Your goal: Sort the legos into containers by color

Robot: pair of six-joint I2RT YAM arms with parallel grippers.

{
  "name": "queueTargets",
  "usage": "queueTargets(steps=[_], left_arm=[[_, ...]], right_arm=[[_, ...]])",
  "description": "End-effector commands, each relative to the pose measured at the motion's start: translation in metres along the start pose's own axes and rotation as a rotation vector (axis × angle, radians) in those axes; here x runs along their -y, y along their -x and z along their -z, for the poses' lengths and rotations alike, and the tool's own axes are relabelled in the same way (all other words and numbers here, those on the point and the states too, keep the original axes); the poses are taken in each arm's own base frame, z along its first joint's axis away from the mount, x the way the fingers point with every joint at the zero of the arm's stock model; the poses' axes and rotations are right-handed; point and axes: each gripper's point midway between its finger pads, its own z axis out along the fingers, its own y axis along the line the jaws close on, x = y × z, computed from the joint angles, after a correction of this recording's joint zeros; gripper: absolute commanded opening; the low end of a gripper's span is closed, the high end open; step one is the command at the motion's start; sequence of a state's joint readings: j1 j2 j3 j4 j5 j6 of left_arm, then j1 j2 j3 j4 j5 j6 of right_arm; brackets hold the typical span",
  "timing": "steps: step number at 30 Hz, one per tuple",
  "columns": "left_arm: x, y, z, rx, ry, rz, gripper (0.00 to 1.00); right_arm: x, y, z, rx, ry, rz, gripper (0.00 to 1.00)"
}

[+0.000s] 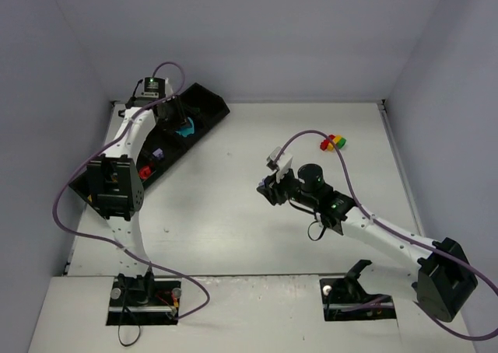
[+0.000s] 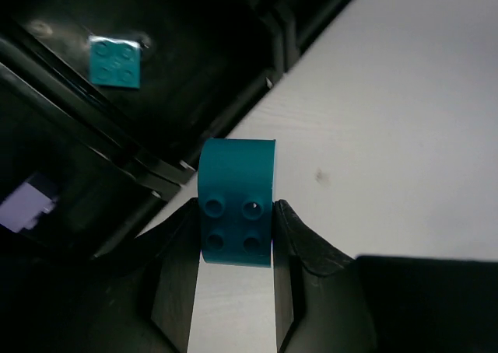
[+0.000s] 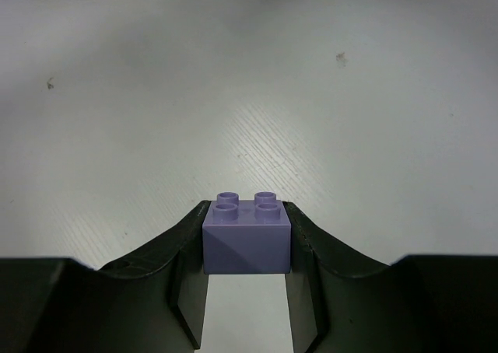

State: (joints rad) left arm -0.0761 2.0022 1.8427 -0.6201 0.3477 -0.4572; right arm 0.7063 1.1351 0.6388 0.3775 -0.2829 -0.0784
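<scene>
My left gripper shifts outward and to its left in the wrist view next, over the matching teal brick's compartment (image 1: pixel 179 133) (image 2: pixel 167 73), and releases there.
My left gripper (image 2: pixel 236 213) is shut on a teal brick (image 2: pixel 236 170), held over the black tray (image 2: pixel 233 108). In the top view this gripper (image 1: pixel 178 118) hovers at the tray's (image 1: pixel 208 103) far part. A second teal brick (image 2: pixel 115 61) lies in one compartment and a lilac brick (image 2: pixel 27 205) in the neighbouring one. A red brick (image 1: pixel 145 171) lies in a nearer compartment. My right gripper (image 3: pixel 246 211) is shut on a lilac brick (image 3: pixel 247 244) above bare table; in the top view it (image 1: pixel 269 190) is mid-table. A red, yellow and green cluster (image 1: pixel 334 142) lies at the far right.
The tray runs diagonally from the far middle to the left edge, partly under the left arm (image 1: pixel 117 178). Grey walls (image 1: pixel 47 96) close in the table on three sides. A purple cable (image 1: pixel 311 135) arcs over the right arm.
</scene>
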Motion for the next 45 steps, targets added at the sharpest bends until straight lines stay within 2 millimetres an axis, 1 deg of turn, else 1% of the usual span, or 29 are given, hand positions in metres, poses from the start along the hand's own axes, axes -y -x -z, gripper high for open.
queueTargets(steps=[1,6,7,8,9,10,11,13,16,20,21,23,24,25,26,27,28,29,30,31,32,33,34,35,36,38,39,44,45], left_arm=[[-0.007,0.066,0.013,0.247,0.139,0.014,0.00],[-0.017,0.099,0.001,0.347,0.208,0.033,0.01],[-0.020,0.100,-0.009,0.338,0.213,0.038,0.03],[-0.017,0.111,-0.007,0.367,0.210,0.037,0.07],[-0.019,0.115,-0.007,0.380,0.225,0.039,0.13],[-0.025,0.114,-0.018,0.372,0.246,0.039,0.19],[-0.025,0.121,-0.015,0.386,0.255,0.039,0.22],[-0.031,0.118,-0.028,0.369,0.270,0.040,0.33],[-0.030,0.118,-0.032,0.351,0.268,0.040,0.45],[-0.028,0.116,-0.027,0.345,0.264,0.044,0.63],[-0.028,0.115,-0.024,0.343,0.263,0.044,0.65],[-0.017,0.113,-0.013,0.329,0.231,0.041,0.68],[-0.007,0.116,0.003,0.342,0.204,0.036,0.68],[0.000,0.107,0.004,0.312,0.166,0.024,0.68],[0.015,0.103,0.009,0.305,0.115,-0.014,0.68],[0.043,0.098,0.028,0.290,0.001,-0.052,0.68],[0.057,0.089,0.033,0.262,-0.060,-0.078,0.68],[0.073,0.069,0.034,0.204,-0.130,-0.115,0.68],[0.104,0.052,0.054,0.148,-0.281,-0.152,0.68],[0.118,0.035,0.061,0.098,-0.347,-0.167,0.68],[0.127,0.011,0.062,0.031,-0.405,-0.190,0.69],[0.152,-0.010,0.081,-0.005,-0.483,-0.238,0.69],[0.165,-0.031,0.090,-0.064,-0.541,-0.263,0.69],[0.170,-0.051,0.101,-0.091,-0.565,-0.312,0.69],[0.186,-0.075,0.108,-0.135,-0.594,-0.354,0.69],[0.193,-0.105,0.119,-0.197,-0.614,-0.376,0.69],[0.203,-0.122,0.123,-0.232,-0.641,-0.390,0.69],[0.215,-0.165,0.135,-0.312,-0.677,-0.379,0.69],[0.223,-0.173,0.138,-0.317,-0.701,-0.400,0.69]], right_arm=[[-0.001,0.016,-0.002,0.064,0.019,-0.005,0.00],[0.000,0.010,-0.003,0.051,0.021,-0.020,0.00],[0.000,0.010,-0.004,0.049,0.019,-0.023,0.00],[0.001,0.009,-0.003,0.049,0.018,-0.025,0.00],[0.001,0.008,-0.004,0.046,0.018,-0.026,0.00],[0.002,0.007,-0.004,0.043,0.014,-0.028,0.00],[0.001,0.007,-0.005,0.042,0.017,-0.028,0.00],[0.002,0.008,-0.005,0.042,0.018,-0.029,0.00],[0.003,0.009,-0.007,0.041,0.018,-0.029,0.00],[0.002,0.015,-0.008,0.044,0.030,-0.022,0.00],[0.001,0.016,-0.008,0.047,0.033,-0.018,0.01],[-0.001,0.021,-0.007,0.059,0.049,-0.008,0.01],[-0.002,0.023,-0.007,0.063,0.054,-0.002,0.02],[-0.002,0.026,-0.007,0.070,0.056,0.008,0.02],[-0.002,0.030,-0.006,0.078,0.060,0.017,0.02],[-0.003,0.032,-0.005,0.086,0.065,0.024,0.02],[-0.002,0.034,-0.005,0.090,0.065,0.039,0.02],[-0.002,0.035,-0.004,0.094,0.064,0.049,0.02],[-0.002,0.039,-0.003,0.104,0.063,0.059,0.02],[-0.002,0.041,-0.002,0.111,0.064,0.080,0.02],[-0.002,0.042,-0.001,0.117,0.066,0.090,0.03],[-0.002,0.046,0.003,0.133,0.067,0.105,0.03],[-0.003,0.049,0.005,0.144,0.071,0.129,0.03],[-0.003,0.052,0.010,0.159,0.067,0.146,0.03],[-0.003,0.054,0.012,0.172,0.066,0.158,0.04],[-0.004,0.059,0.020,0.201,0.063,0.191,0.04],[-0.005,0.062,0.023,0.211,0.063,0.195,0.05],[-0.007,0.066,0.034,0.209,0.063,0.214,0.08],[-0.008,0.065,0.035,0.200,0.069,0.215,0.08]])
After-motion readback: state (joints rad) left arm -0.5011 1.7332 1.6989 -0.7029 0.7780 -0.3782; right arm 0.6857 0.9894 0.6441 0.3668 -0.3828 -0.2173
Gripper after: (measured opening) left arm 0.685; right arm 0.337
